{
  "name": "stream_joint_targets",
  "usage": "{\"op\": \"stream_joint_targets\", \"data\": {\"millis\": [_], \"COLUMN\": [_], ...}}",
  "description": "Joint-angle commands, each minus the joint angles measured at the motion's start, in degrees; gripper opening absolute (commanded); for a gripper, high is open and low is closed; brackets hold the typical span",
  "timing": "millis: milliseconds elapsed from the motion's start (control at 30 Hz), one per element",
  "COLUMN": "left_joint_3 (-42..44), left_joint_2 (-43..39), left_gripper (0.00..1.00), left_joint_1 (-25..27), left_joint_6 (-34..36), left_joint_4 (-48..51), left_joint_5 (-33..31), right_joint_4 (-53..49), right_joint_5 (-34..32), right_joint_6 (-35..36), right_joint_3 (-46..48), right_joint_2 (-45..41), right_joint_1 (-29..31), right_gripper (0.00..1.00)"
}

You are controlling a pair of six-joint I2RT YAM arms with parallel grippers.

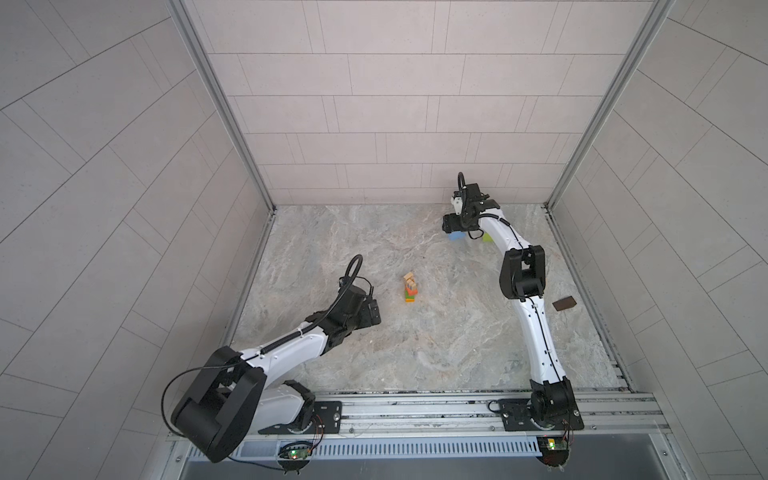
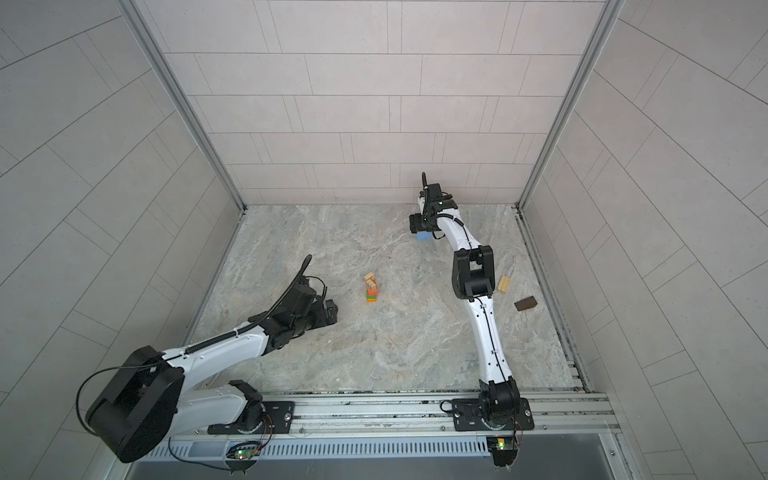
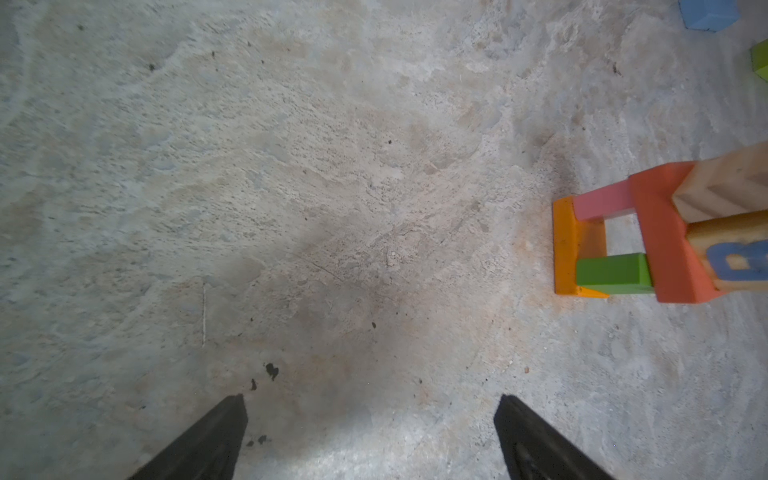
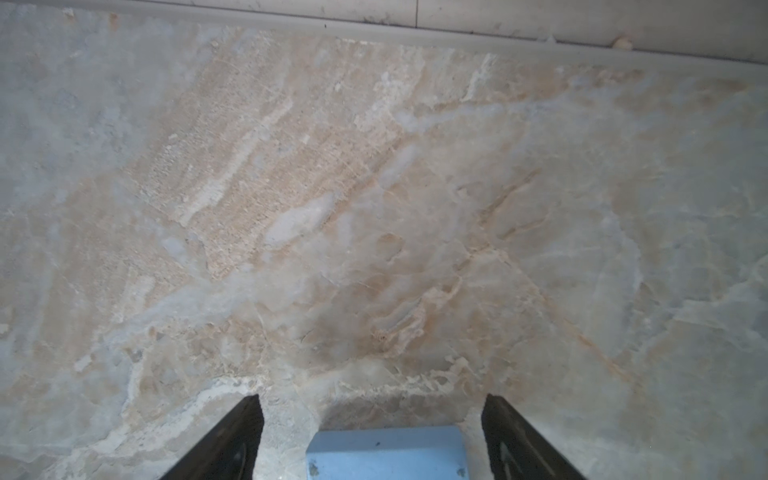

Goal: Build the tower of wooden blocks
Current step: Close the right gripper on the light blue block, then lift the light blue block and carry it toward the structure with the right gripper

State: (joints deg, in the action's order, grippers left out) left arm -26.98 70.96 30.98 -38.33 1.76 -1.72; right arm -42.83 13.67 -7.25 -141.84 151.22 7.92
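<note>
My right gripper moves down and back next until both open fingers are around the sides of the blue block [image 1: 456, 237] [image 4: 386, 453] and closes, as it lies below and slightly back.
The tower [image 1: 410, 289] [image 2: 372, 286] stands mid-floor: an orange base, pink and green uprights, an orange-red plank and tan lettered cubes on top, seen close in the left wrist view [image 3: 665, 232]. My left gripper [image 1: 376, 313] [image 3: 372, 399] is open and empty, well above the floor left of the tower. My right gripper [image 1: 453, 230] [image 4: 374, 401] is open near the back wall. It straddles a blue block [image 4: 386, 453] [image 1: 456, 237] that lies on the floor, with gaps on both sides.
A lime block [image 1: 487, 238] lies beside the right forearm. A dark brown block [image 1: 564, 304] [image 2: 525, 304] and a tan block [image 2: 503, 284] lie near the right wall. The back wall's foot [image 4: 415, 33] is close ahead of the right gripper.
</note>
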Motion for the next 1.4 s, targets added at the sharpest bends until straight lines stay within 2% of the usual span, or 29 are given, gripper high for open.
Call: {"op": "stream_joint_targets", "data": {"millis": [0, 200, 367, 667, 767, 900, 1200, 1367], "left_joint_3": [-0.88, -0.67, 0.09, 0.61, 0.62, 0.53, -0.66, -2.15], "left_joint_2": [0.06, -1.82, -3.69, -5.28, -5.40, -5.85, -7.76, -9.28], "left_gripper": [1.00, 1.00, 1.00, 1.00, 1.00, 1.00, 1.00, 1.00], "left_joint_1": [-0.06, -0.11, -0.13, -0.09, -0.13, -0.08, -0.13, 0.06], "left_joint_6": [0.69, 0.88, 0.89, 0.72, 0.75, 0.88, 1.08, 1.41], "left_joint_4": [-0.65, 0.55, 0.95, 1.32, 1.40, 1.41, 2.79, 5.44], "left_joint_5": [-0.90, -0.58, -0.90, -0.66, -0.66, -0.44, 0.36, 1.59], "right_joint_4": [-2.93, -3.15, -3.25, -5.75, -6.21, -6.87, -11.76, -10.54], "right_joint_5": [1.81, 0.79, -2.61, -10.24, -11.52, -11.25, -9.94, -9.32], "right_joint_6": [0.96, 1.84, 3.36, 3.11, 2.11, 0.91, 1.51, 1.62], "right_joint_3": [-0.35, 3.49, 6.20, 6.65, 6.60, 6.62, 6.97, 13.43], "right_joint_2": [0.37, -2.33, -4.17, -4.57, -4.77, -5.44, -10.76, -18.36], "right_joint_1": [-0.10, 0.74, 2.28, 4.82, 5.15, 5.26, 6.14, 6.18], "right_gripper": [0.84, 0.84, 0.82, 0.71, 0.63, 0.51, 0.47, 0.47]}}
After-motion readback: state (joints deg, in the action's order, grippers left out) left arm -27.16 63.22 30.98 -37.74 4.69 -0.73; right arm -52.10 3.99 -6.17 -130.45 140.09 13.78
